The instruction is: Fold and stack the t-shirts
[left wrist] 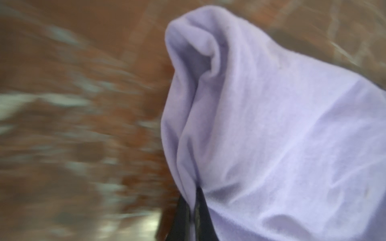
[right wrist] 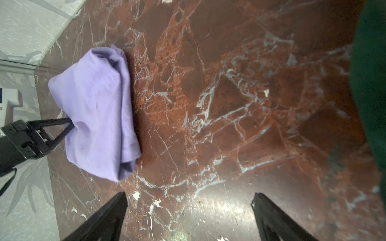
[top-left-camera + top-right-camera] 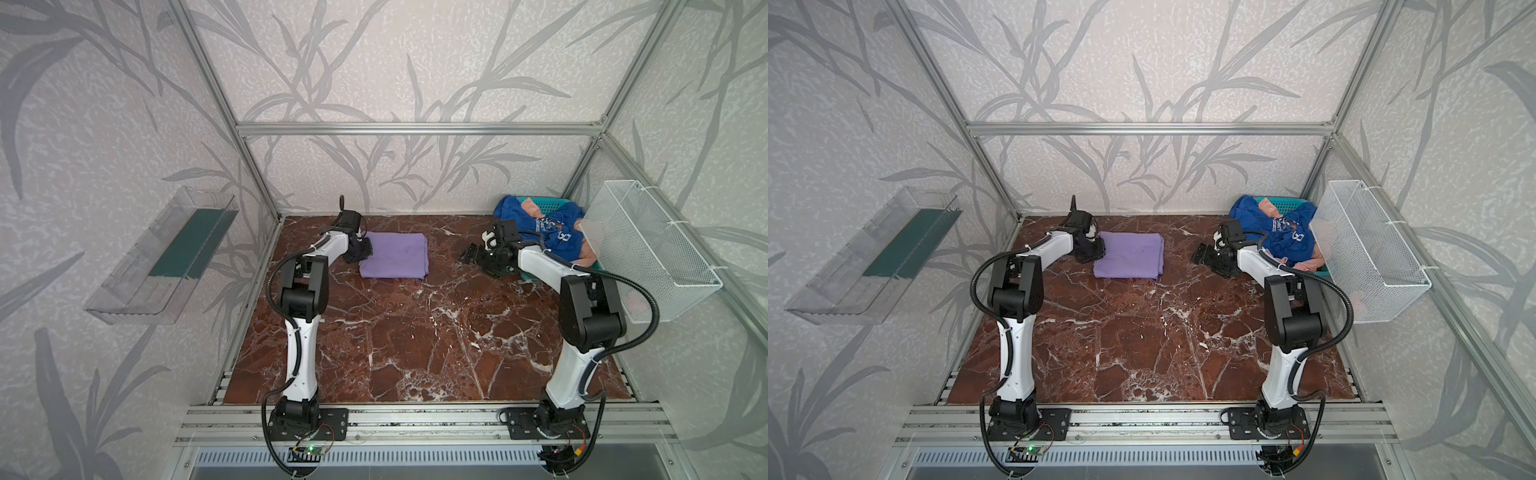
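Observation:
My left gripper drags the t-shirt's fold toward the table's bare far corner (image 3: pixel 299 234) next and releases it. That marble lies between my gripper and the clear tray's side.
A lavender t-shirt (image 3: pixel 395 259) (image 3: pixel 1129 259) lies folded into a rectangle on the marble table, back left. My left gripper (image 3: pixel 363 251) (image 3: pixel 1098 251) is at its left edge, shut on a fold of the lavender cloth (image 1: pixel 271 125); the black fingertips (image 1: pixel 200 200) pinch it. The right wrist view shows that same grip on the shirt (image 2: pixel 96 112). My right gripper (image 3: pixel 467 253) (image 3: pixel 1200 253) (image 2: pixel 190 197) stands open and low over bare marble, right of the shirt. A royal blue t-shirt (image 3: pixel 557 232) (image 3: pixel 1291 237) and a peach one (image 3: pixel 532 205) (image 3: pixel 1266 205) lie crumpled in the basket.
The teal basket (image 3: pixel 540 201) (image 3: pixel 1283 202) sits in the back right corner behind my right arm. A white wire basket (image 3: pixel 648 249) hangs on the right wall, a clear tray (image 3: pixel 162 257) on the left wall. A blurred dark green shape (image 2: pixel 369 83) fills one edge of the right wrist view.

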{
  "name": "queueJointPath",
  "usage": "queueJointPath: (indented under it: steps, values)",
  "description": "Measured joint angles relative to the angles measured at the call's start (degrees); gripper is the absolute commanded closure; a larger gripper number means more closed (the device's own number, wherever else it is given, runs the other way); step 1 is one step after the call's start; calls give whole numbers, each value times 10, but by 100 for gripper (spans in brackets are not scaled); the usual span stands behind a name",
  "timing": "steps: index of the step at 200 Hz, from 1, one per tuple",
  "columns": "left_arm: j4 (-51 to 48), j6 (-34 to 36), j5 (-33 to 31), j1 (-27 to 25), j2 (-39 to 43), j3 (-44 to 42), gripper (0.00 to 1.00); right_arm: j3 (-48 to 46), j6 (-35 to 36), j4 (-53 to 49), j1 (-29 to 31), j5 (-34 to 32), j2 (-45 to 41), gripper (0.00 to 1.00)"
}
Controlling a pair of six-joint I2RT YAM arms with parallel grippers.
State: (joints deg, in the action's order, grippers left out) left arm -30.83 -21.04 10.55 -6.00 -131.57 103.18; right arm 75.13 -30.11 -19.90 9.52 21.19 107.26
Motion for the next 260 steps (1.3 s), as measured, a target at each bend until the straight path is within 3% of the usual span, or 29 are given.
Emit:
queueJointPath:
  steps: [37, 101, 155, 235, 260]
  values:
    - [-87, 29, 8, 67, -56, 121, 100, -73, 13, 17, 0, -24, -71, 2]
    - [-251, 155, -80, 121, -158, 355, 100, -157, 32, 53, -16, -63, -163, 2]
    - [-279, 233, -157, 147, -191, 403, 100, -214, 42, 68, -35, -82, -183, 2]
    - [-189, 311, -281, 182, -208, 412, 100, -249, 44, 76, -45, -106, -234, 2]
    - [-165, 320, -303, 181, -220, 412, 55, -253, 44, 75, -45, -108, -243, 1]
